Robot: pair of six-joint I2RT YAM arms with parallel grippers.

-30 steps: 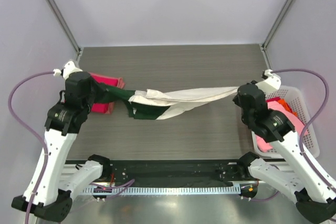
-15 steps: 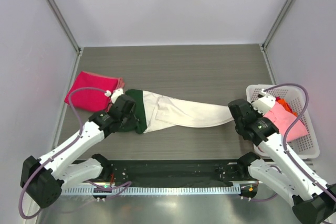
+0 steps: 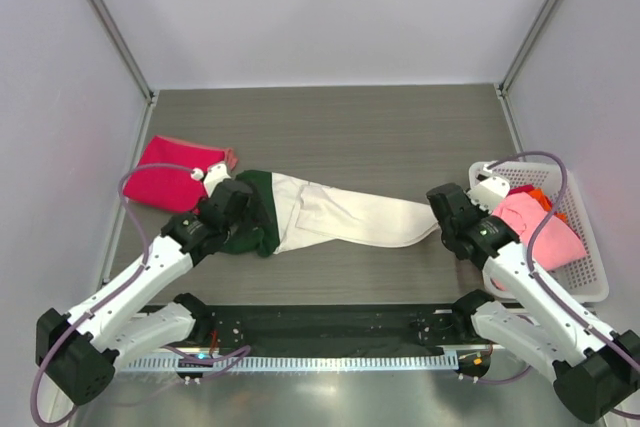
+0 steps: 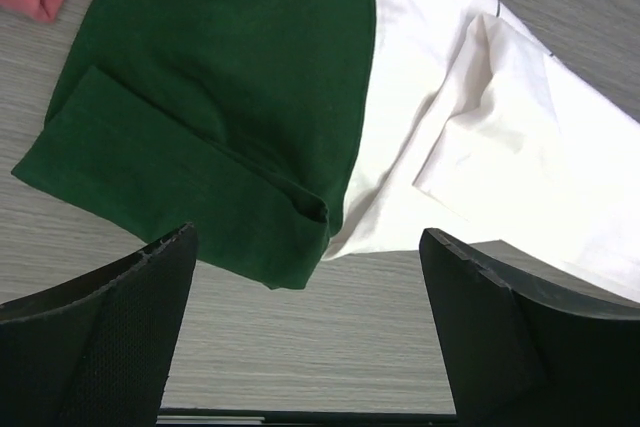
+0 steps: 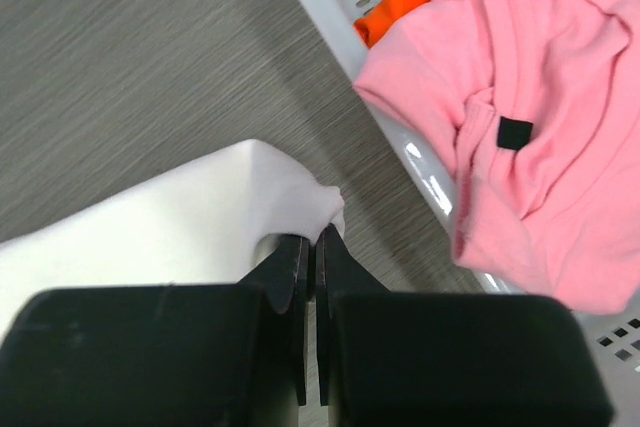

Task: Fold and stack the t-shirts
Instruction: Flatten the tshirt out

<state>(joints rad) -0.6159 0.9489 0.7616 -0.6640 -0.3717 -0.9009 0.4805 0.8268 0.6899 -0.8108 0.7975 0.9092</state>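
My open left gripper moves down onto the dark green sleeve's near corner [image 3: 267, 250] [image 4: 302, 255] beside the white cloth next, because that corner lies between its spread fingers.
The cream-white t-shirt [image 3: 345, 215] with a dark green sleeve [image 3: 252, 209] lies stretched across the table's middle. My left gripper [image 3: 236, 203] hovers over the green end, open; in the left wrist view the left gripper [image 4: 308, 239] holds nothing, and the green sleeve [image 4: 220, 97] lies flat under it. My right gripper [image 3: 441, 211] is shut on the shirt's white right end; the right wrist view shows the right gripper [image 5: 318, 239] pinching the white cloth [image 5: 180, 227]. A folded magenta-red t-shirt [image 3: 175, 172] lies at the left. A pink t-shirt [image 3: 537, 227] sits in the basket.
The white lattice basket [image 3: 592, 289] stands at the table's right edge, close to my right gripper, with orange cloth [image 5: 400, 7] under the pink t-shirt [image 5: 540, 117]. Its rim [image 5: 330, 17] runs just right of the held cloth. Frame posts rise at the back corners.
The shirt, hanging stretched between both grippers, came down onto the table. My left gripper opened and let go of the green sleeve. Both arms dropped low.
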